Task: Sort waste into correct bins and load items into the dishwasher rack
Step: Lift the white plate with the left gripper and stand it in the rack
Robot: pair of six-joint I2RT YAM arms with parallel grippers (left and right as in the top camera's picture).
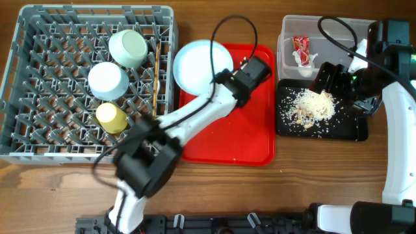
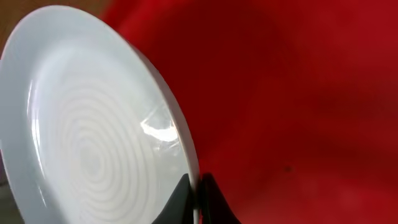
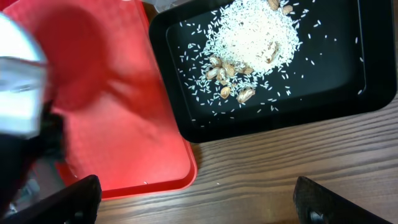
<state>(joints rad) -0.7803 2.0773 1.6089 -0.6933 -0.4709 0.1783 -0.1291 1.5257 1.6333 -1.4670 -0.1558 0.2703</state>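
I will move my left gripper to the left in the overhead view, over the rack edge beside the wooden stick (image 1: pixel 156 68), and let go of the plate (image 1: pixel 198 65) there, because that edge is empty.
My left gripper (image 2: pixel 196 186) is shut on the rim of the round white plate (image 1: pixel 198 65) and holds it tilted above the red serving tray; the plate fills the left part of the left wrist view (image 2: pixel 93 124). My right gripper (image 3: pixel 199 199) is open and empty, over the black tray (image 1: pixel 354 127). That tray holds beige-white crumbs and scraps (image 1: pixel 315 105), also in the right wrist view (image 3: pixel 252 37). The red-and-white wrapper (image 1: pixel 302 49) lies in the clear tub (image 1: pixel 286 29). Two pale bowls (image 1: pixel 128 47) (image 1: pixel 107 79), the yellow cup (image 1: pixel 111 116) and the wooden stick (image 1: pixel 156 68) sit in the grey dishwasher rack (image 1: pixel 39 97). The fork is out of view.
The red serving tray (image 1: pixel 240 130) lies between the rack and the bins, its corner next to the black tray (image 3: pixel 124 143). Bare wooden table (image 1: pixel 292 185) runs along the front.
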